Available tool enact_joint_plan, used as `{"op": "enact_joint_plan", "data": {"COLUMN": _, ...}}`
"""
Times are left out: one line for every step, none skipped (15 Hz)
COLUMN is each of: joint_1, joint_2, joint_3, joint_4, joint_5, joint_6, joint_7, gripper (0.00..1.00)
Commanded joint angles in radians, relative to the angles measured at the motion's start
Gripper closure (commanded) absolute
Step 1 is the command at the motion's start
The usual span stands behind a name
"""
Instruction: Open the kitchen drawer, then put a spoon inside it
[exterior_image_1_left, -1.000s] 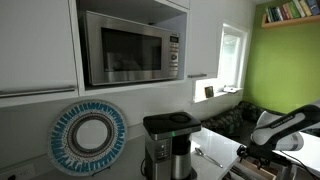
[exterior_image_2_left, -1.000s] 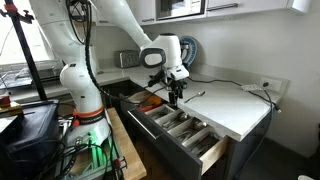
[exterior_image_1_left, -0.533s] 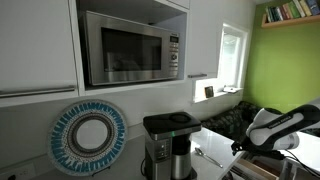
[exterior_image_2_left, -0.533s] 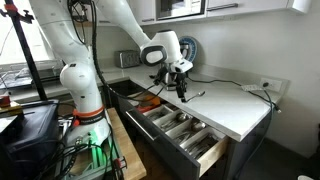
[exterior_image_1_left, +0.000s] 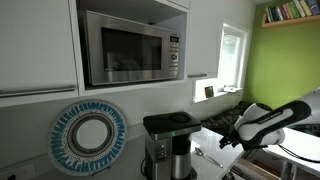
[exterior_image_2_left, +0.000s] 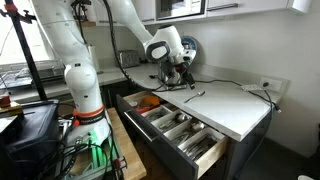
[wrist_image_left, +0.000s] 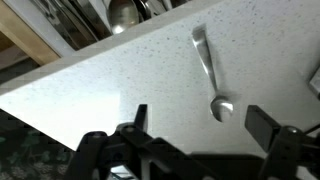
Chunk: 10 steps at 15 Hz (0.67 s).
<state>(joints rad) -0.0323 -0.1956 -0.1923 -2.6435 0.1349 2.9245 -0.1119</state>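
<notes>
My gripper is above the spoon's neck (exterior_image_2_left: 196, 96) (wrist_image_left: 214, 87), which is also ahead of its fingers and slim enough to fit between them, so I need to move my gripper down and outward onto it.
The spoon (wrist_image_left: 211, 70) lies flat on the white countertop (wrist_image_left: 120, 80), bowl end toward my gripper; it also shows as a thin sliver in both exterior views (exterior_image_2_left: 195, 94) (exterior_image_1_left: 208, 156). My gripper (wrist_image_left: 200, 120) is open and empty, hovering above the counter with the spoon's bowl between and just ahead of its fingers. In an exterior view the gripper (exterior_image_2_left: 175, 76) hangs over the counter beside the coffee maker. The kitchen drawer (exterior_image_2_left: 180, 130) stands pulled open below the counter edge, holding cutlery in compartments (wrist_image_left: 110, 15).
A black coffee maker (exterior_image_1_left: 168, 145) stands on the counter under a microwave (exterior_image_1_left: 130, 47). A round blue-and-white plate (exterior_image_1_left: 88, 135) leans against the wall. A wall socket with a cable (exterior_image_2_left: 264, 87) is at the counter's far end. The open drawer juts into the aisle.
The arm has swung from above the open drawer back over the countertop toward the spoon. The gripper stays open and empty.
</notes>
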Motion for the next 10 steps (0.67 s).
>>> {"op": "enact_joint_plan", "data": {"joint_1": 0.109, "joint_2": 0.087, "joint_3": -0.047, "joint_4": 0.078, "joint_5": 0.106, "joint_6": -0.015, "joint_7": -0.187, "gripper": 0.00}}
{"op": "enact_joint_plan", "data": {"joint_1": 0.114, "joint_2": 0.116, "joint_3": -0.044, "joint_4": 0.100, "joint_5": 0.114, "joint_6": -0.016, "joint_7": -0.209, "gripper": 0.00}}
{"op": "enact_joint_plan", "data": {"joint_1": 0.116, "joint_2": 0.150, "joint_3": -0.041, "joint_4": 0.125, "joint_5": 0.118, "joint_6": -0.014, "joint_7": -0.223, "gripper": 0.00}}
{"op": "enact_joint_plan", "data": {"joint_1": 0.117, "joint_2": 0.174, "joint_3": -0.039, "joint_4": 0.145, "joint_5": 0.120, "joint_6": -0.015, "joint_7": -0.238, "gripper": 0.00}}
{"op": "enact_joint_plan", "data": {"joint_1": 0.115, "joint_2": 0.201, "joint_3": -0.036, "joint_4": 0.166, "joint_5": 0.122, "joint_6": -0.019, "joint_7": -0.251, "gripper": 0.00}}
{"op": "enact_joint_plan", "data": {"joint_1": 0.117, "joint_2": 0.223, "joint_3": -0.033, "joint_4": 0.186, "joint_5": 0.142, "joint_6": -0.023, "joint_7": -0.277, "gripper": 0.00}}
{"op": "enact_joint_plan", "data": {"joint_1": 0.113, "joint_2": 0.251, "joint_3": -0.026, "joint_4": 0.210, "joint_5": 0.152, "joint_6": -0.034, "joint_7": -0.286, "gripper": 0.00}}
{"op": "enact_joint_plan", "data": {"joint_1": 0.109, "joint_2": 0.270, "joint_3": -0.019, "joint_4": 0.228, "joint_5": 0.171, "joint_6": -0.046, "joint_7": -0.306, "gripper": 0.00}}
{"op": "enact_joint_plan", "data": {"joint_1": 0.104, "joint_2": 0.298, "joint_3": -0.016, "joint_4": 0.247, "joint_5": 0.158, "joint_6": -0.051, "joint_7": -0.297, "gripper": 0.00}}
{"op": "enact_joint_plan", "data": {"joint_1": 0.101, "joint_2": 0.320, "joint_3": -0.009, "joint_4": 0.268, "joint_5": 0.169, "joint_6": -0.061, "joint_7": -0.314, "gripper": 0.00}}
